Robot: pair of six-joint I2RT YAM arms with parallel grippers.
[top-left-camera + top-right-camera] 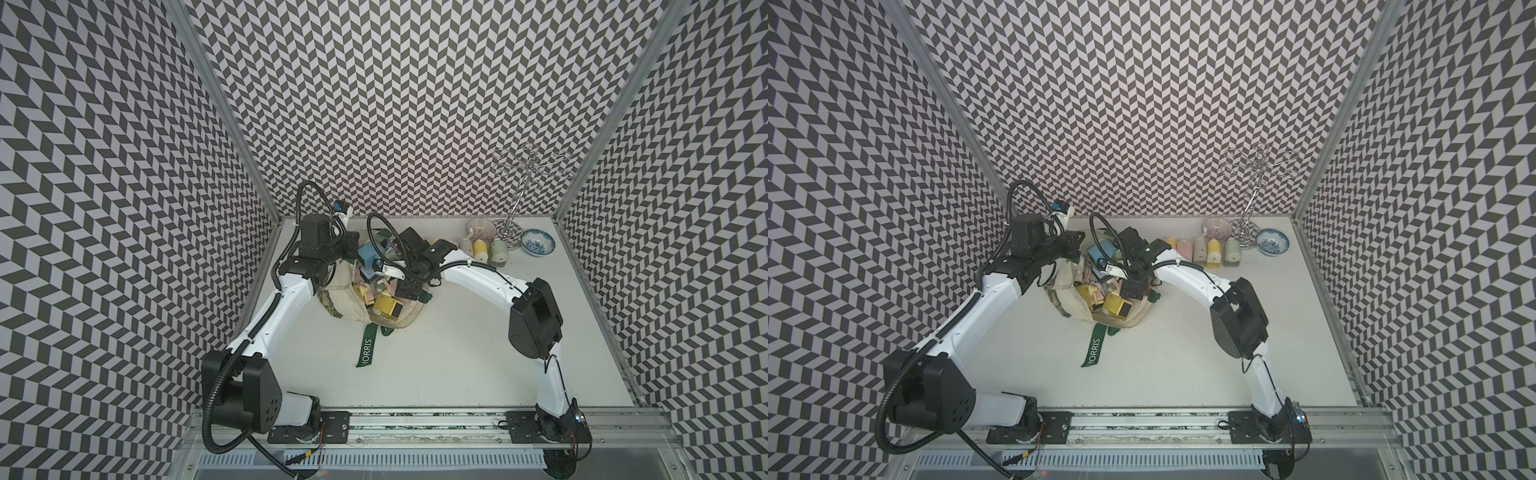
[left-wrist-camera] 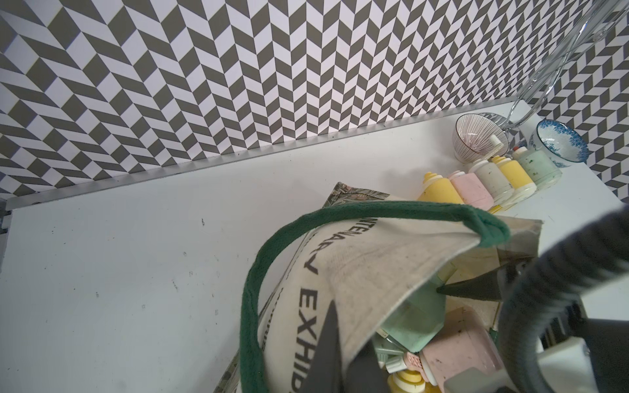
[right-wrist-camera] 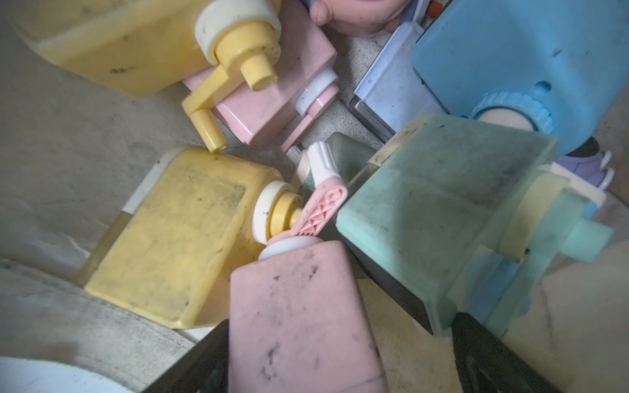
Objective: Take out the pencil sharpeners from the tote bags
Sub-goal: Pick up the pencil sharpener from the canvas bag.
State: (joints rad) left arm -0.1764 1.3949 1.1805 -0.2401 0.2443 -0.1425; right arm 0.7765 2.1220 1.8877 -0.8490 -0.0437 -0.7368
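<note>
The pink sharpener's body is just below my right gripper, between its open fingers. Next my right gripper will lower its fingers along the sides of the sharpener's body and close there.
The cream tote bag (image 1: 345,307) (image 1: 1073,301) lies open at mid-table, full of pastel pencil sharpeners (image 1: 384,305) (image 1: 1115,305). My left gripper (image 2: 343,360) (image 1: 345,251) is shut on the bag's canvas rim (image 2: 374,272), lifting it. My right gripper (image 3: 340,357) (image 1: 401,291) reaches down into the bag, open wide. A pink sharpener (image 3: 299,306) lies between its jaws, with a gap on one side. Yellow (image 3: 177,238), green (image 3: 442,211) and blue (image 3: 510,61) sharpeners crowd around it. Several sharpeners (image 1: 482,249) (image 1: 1208,249) (image 2: 476,183) stand in a row at the back right.
The green strap lettered MORRIS (image 1: 368,345) trails toward the front. A striped bowl (image 1: 480,227), a blue-patterned bowl (image 1: 537,243) and a wire stand (image 1: 514,216) sit in the back right corner. Patterned walls close in on three sides.
</note>
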